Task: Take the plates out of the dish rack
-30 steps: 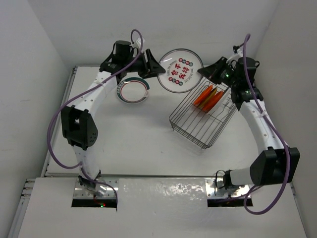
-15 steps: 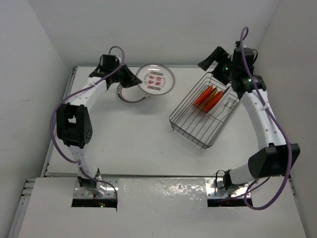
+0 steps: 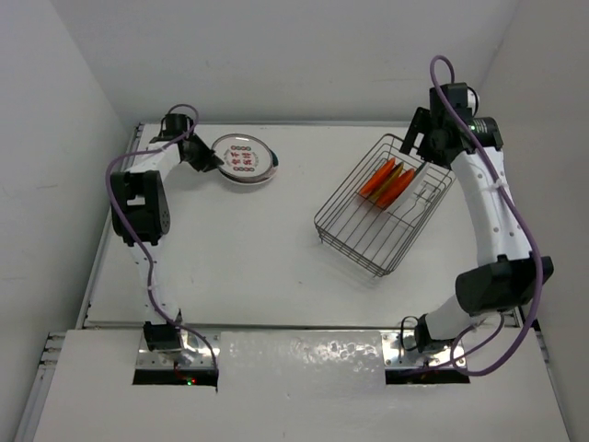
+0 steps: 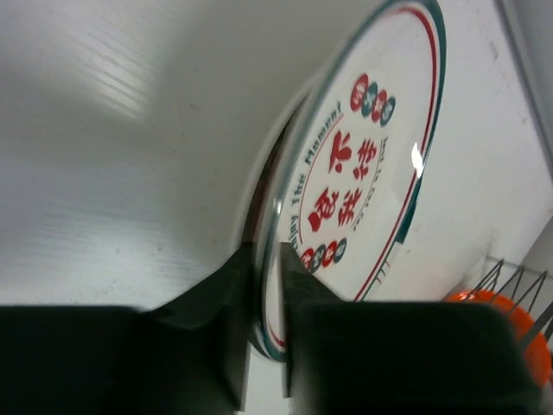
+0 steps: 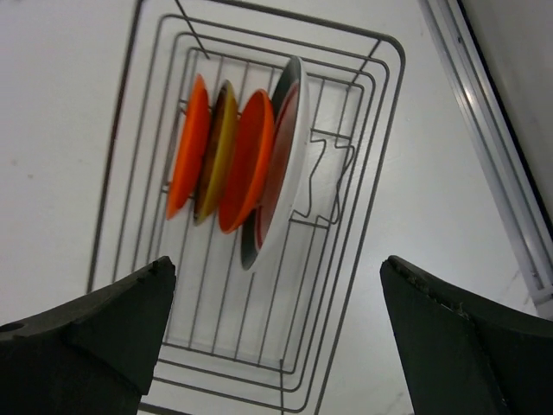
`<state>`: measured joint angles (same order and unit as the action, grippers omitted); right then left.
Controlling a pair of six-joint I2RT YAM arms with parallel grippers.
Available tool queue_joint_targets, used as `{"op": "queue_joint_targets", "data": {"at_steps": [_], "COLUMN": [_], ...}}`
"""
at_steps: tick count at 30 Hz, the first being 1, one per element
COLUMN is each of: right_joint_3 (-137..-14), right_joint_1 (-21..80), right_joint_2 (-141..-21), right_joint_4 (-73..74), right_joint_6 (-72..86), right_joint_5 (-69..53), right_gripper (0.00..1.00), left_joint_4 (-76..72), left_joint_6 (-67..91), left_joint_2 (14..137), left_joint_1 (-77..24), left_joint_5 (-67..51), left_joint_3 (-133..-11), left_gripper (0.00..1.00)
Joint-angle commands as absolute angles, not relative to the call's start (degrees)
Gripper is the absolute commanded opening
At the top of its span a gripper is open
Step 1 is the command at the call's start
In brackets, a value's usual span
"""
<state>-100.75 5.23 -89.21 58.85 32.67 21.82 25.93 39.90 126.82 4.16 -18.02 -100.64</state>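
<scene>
The white plate stands last in the row with bare wire beside it, so my open right gripper should lower onto the upper rim of the white plate next.
My left gripper point(image 3: 204, 158) is at the back left of the table, shut on the rim of a white plate point(image 3: 244, 157) with a green band and red characters. In the left wrist view the fingers pinch that plate's point(image 4: 363, 164) edge at the left gripper point(image 4: 268, 259), and another plate's rim point(image 4: 257, 194) shows just behind it. The dish rack point(image 3: 368, 230) stands at the right with orange plates point(image 3: 386, 180) upright in it. My right gripper point(image 3: 425, 138) hovers open above the rack's far end. From the right wrist, the right gripper point(image 5: 276, 346) is empty; orange plates point(image 5: 246, 160) and a white plate point(image 5: 285, 173) stand between dividers.
White walls enclose the table at the back and sides. A metal rail point(image 5: 492, 164) runs along the table's right edge beside the rack. The left arm's purple cable point(image 3: 115, 184) loops near the left wall.
The left arm swung left and down, carrying the white plate from the back middle to the back left. The right gripper opened and pulled back above the rack's far end.
</scene>
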Motion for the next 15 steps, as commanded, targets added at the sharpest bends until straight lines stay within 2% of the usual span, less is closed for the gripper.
{"op": "queue_joint_targets", "data": {"at_steps": [1, 3, 5, 6, 7, 8, 10, 13, 14, 15], "right_joint_3": [-103.36, -103.36, -103.36, -104.23, -105.11, -106.86, -107.57, -107.58, -107.32, -106.97], "right_joint_1": [5.27, 5.19, 5.19, 5.19, 5.19, 5.19, 5.19, 5.19, 5.27, 5.19], "right_joint_2": [-92.63, -94.64, -96.06, -97.89, -99.13, -101.84, -103.96, -107.04, -107.83, -107.84], "right_joint_4": [62.75, 62.23, 60.22, 59.60, 59.33, 59.50, 59.33, 59.50, 60.20, 60.21], "right_joint_6": [30.23, 30.50, 30.50, 30.41, 30.24, 30.67, 31.02, 31.73, 32.42, 32.87], "right_joint_5": [25.83, 26.72, 28.04, 27.86, 27.60, 27.60, 27.69, 27.77, 28.56, 29.00], "right_gripper": [0.99, 0.98, 0.92, 0.90, 0.87, 0.78, 0.70, 0.53, 0.39, 0.30], "left_joint_4": [26.20, 26.37, 28.03, 29.08, 29.87, 31.45, 33.30, 36.12, 37.25, 37.53], "left_joint_6": [38.76, 38.76, 38.06, 37.80, 37.36, 36.74, 35.69, 33.67, 32.36, 32.34], "left_joint_2": [125.08, 122.89, 120.95, 118.76, 117.61, 114.90, 111.90, 106.10, 103.47, 102.32], "left_joint_1": [3.43, 3.25, 2.90, 2.81, 2.73, 2.72, 2.72, 2.72, 2.72, 2.72], "left_joint_5": [-19.34, -18.46, -16.36, -16.09, -15.56, -14.08, -12.49, -8.10, -7.65, -7.73], "left_joint_3": [-101.09, -98.11, -96.25, -94.41, -93.44, -91.60, -90.01, -87.89, -87.63, -87.54], "left_gripper": [0.24, 0.34, 0.71, 0.96, 0.99, 1.00, 1.00, 1.00, 1.00, 1.00]}}
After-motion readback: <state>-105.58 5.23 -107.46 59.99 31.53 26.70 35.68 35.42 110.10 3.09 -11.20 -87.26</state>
